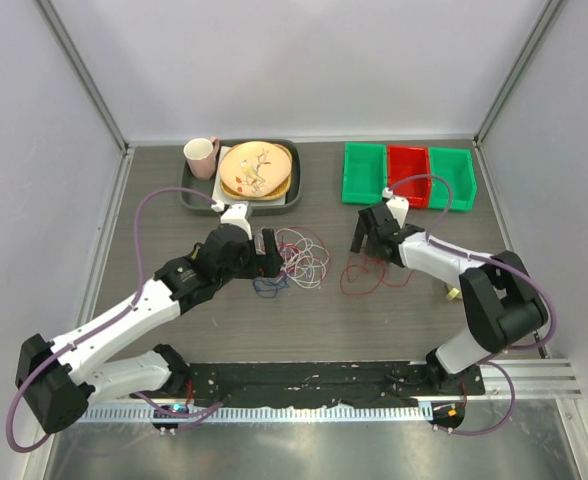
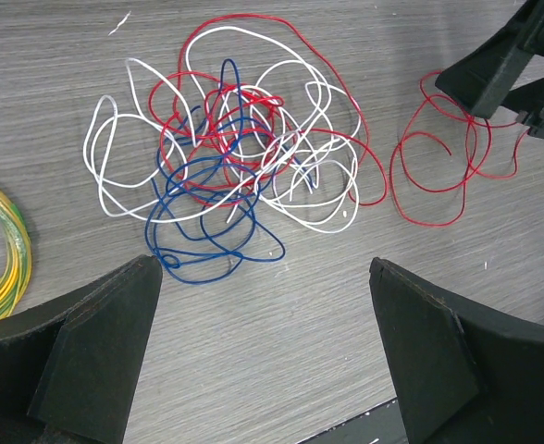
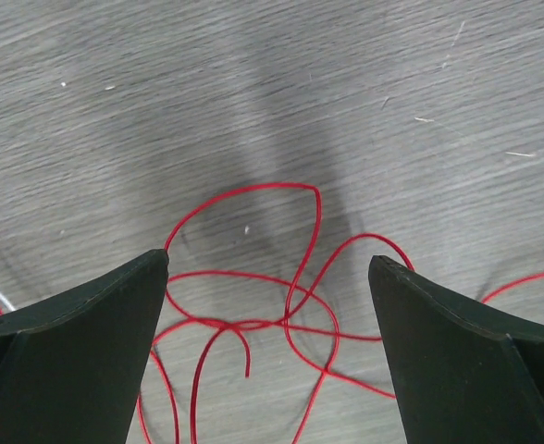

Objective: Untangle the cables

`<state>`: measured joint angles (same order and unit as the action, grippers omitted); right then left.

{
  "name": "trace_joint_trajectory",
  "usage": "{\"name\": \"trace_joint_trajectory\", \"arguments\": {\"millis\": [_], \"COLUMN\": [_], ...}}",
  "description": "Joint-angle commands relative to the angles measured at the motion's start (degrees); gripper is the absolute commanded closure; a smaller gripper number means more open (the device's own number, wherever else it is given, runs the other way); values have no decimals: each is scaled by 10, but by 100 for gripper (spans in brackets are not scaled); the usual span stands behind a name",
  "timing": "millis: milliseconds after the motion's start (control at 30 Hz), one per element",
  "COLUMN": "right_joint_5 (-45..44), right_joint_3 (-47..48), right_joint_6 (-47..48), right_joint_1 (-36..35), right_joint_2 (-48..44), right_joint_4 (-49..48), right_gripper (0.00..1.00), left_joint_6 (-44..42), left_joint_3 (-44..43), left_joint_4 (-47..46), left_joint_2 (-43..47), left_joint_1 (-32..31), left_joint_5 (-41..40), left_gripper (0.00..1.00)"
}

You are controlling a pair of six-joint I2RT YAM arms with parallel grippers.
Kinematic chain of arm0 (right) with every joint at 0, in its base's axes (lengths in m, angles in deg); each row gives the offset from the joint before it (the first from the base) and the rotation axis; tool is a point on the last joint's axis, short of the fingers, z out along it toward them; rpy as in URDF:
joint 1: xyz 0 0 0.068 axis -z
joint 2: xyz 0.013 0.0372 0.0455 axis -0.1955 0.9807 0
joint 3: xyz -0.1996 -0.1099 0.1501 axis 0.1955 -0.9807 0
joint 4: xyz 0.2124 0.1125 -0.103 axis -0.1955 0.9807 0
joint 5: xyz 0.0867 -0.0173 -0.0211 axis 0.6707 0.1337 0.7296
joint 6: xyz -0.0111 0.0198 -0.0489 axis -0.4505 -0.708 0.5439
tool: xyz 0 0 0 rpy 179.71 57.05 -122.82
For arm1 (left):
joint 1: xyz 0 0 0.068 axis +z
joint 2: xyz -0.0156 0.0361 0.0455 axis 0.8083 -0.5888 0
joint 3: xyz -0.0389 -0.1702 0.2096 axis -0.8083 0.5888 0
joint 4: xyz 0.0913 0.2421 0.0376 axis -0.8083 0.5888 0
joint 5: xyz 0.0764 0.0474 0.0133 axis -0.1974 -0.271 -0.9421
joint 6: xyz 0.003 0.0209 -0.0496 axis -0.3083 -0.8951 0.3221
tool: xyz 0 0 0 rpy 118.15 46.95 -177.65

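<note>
I should lower my open right gripper down and slightly outward next, onto the far loop of the red cable [image 3: 274,184], because its fingers are already on both sides of those flat parts of the cable.
The cables lie on the grey table in two lots. A tangle [image 1: 300,258] of red, white and dark blue loops [image 2: 244,157] sits mid-table. One red cable [image 1: 369,276] lies apart to its right, loosely looped [image 3: 281,314] [image 2: 438,171]. My left gripper [image 1: 271,252] [image 2: 264,268] is open just on the near-left side of the tangle, with bare table between its fingers. My right gripper [image 1: 366,236] [image 3: 267,259] is open above the separate red cable, whose loops lie flat on the table between its fingers, ungripped.
A yellow wire ring [image 2: 13,250] lies left of the tangle. At the back left a dark tray [image 1: 189,196] carries a pink mug [image 1: 201,157] and a plate [image 1: 256,168]. Green and red bins [image 1: 407,175] stand at the back right.
</note>
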<state>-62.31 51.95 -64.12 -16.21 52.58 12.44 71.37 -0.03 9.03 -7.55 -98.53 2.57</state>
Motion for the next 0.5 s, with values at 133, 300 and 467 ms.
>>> {"name": "trace_joint_trajectory", "arguments": {"millis": [133, 300, 467], "right_joint_5": [61, 87, 94], "right_joint_3": [1, -7, -7], "right_joint_6": [4, 2, 3], "right_joint_1": [34, 34, 34], "right_joint_2": [84, 105, 81], "right_joint_4": [-74, -108, -110], "right_gripper": [9, 50, 99], "left_joint_6": [9, 10, 12], "left_joint_3": [-1, -1, -4], "left_joint_4": [-1, 2, 9], "left_joint_2": [10, 12, 12], "left_joint_1": [4, 5, 5], "left_joint_5": [-21, -24, -33], "left_gripper": [0, 0, 0]}}
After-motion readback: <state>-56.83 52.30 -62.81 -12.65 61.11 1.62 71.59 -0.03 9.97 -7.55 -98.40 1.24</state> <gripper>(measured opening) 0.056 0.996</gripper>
